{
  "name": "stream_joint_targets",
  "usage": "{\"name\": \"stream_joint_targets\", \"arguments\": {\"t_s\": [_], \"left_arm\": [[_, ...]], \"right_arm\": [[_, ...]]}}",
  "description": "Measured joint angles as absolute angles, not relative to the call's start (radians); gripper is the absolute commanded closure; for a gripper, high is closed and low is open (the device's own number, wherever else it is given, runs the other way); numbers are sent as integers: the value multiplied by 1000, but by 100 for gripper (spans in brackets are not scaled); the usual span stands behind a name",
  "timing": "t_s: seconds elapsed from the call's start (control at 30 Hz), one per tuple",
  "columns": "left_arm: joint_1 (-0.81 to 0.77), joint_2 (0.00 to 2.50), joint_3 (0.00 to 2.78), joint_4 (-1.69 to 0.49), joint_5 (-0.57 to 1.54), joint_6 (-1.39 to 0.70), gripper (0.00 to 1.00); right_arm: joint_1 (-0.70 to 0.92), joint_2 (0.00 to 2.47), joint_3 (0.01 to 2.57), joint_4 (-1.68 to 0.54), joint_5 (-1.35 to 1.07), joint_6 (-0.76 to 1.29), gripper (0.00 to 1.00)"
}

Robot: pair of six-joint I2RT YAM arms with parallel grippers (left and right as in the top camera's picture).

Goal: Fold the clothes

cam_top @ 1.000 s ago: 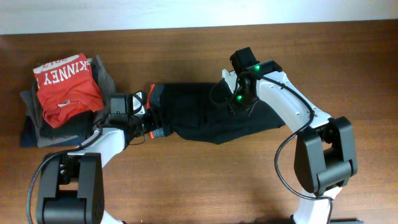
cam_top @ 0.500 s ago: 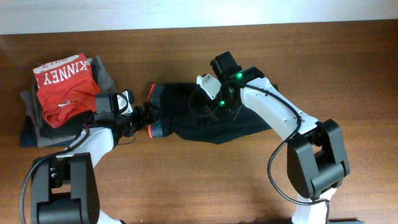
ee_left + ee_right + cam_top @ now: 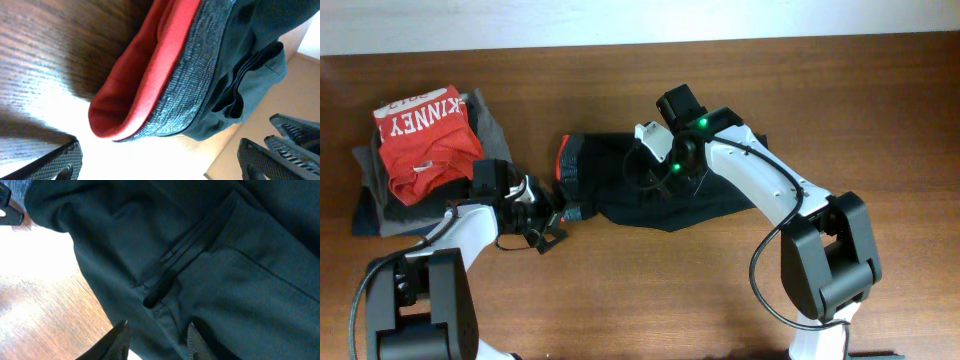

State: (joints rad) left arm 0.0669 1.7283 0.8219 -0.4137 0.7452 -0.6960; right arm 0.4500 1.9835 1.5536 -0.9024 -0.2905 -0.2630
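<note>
The left gripper pushes its open fingers outward around the waistband's near corner [image 3: 572, 212] [image 3: 121, 129] next and closes, since the corner lies outward of it across only bare table.
The clothes, a pair of black pants [image 3: 612, 196], lie folded across the middle of the table, with the grey waistband edged in red [image 3: 566, 165] at their left end. In the left wrist view that waistband [image 3: 200, 85] fills the upper middle. My left gripper [image 3: 550, 222] [image 3: 165, 167] stands wide open just below and left of the waistband, with only bare table between its fingers. My right gripper [image 3: 655, 175] [image 3: 157, 342] is low over the middle of the pants [image 3: 240, 280]. Its fingertips [image 3: 119, 339] are apart, with black cloth lying between them.
At the left a red T-shirt with white lettering [image 3: 425, 140] sits on a pile of grey and navy folded garments [image 3: 370, 212], close behind my left arm. The wooden table [image 3: 650, 295] runs to a pale strip along the far edge.
My left gripper has let go of the waistband, opened wide and moved toward the front. My right gripper moved left over the pants, then stayed still.
</note>
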Motion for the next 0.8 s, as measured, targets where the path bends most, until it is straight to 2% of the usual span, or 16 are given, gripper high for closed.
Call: {"name": "stream_joint_targets", "arguments": {"t_s": [0.13,0.43,0.63,0.77,0.8], "left_arm": [[67,1728,814,-358,743,-727,1],[65,1728,714,39,696,-844,1],[64,1723,690,128,657,-880,2],[63,1724,686,147,615,-887,11],[63,1724,685,148,601,-889,20]], "right_arm": [[450,1983,1554,-908,-290,-263,58],[450,1983,1554,-916,-290,-264,58],[450,1983,1554,-920,-290,-265,58],[450,1983,1554,-921,-290,-265,58],[450,1983,1554,-924,-290,-266,58]]}}
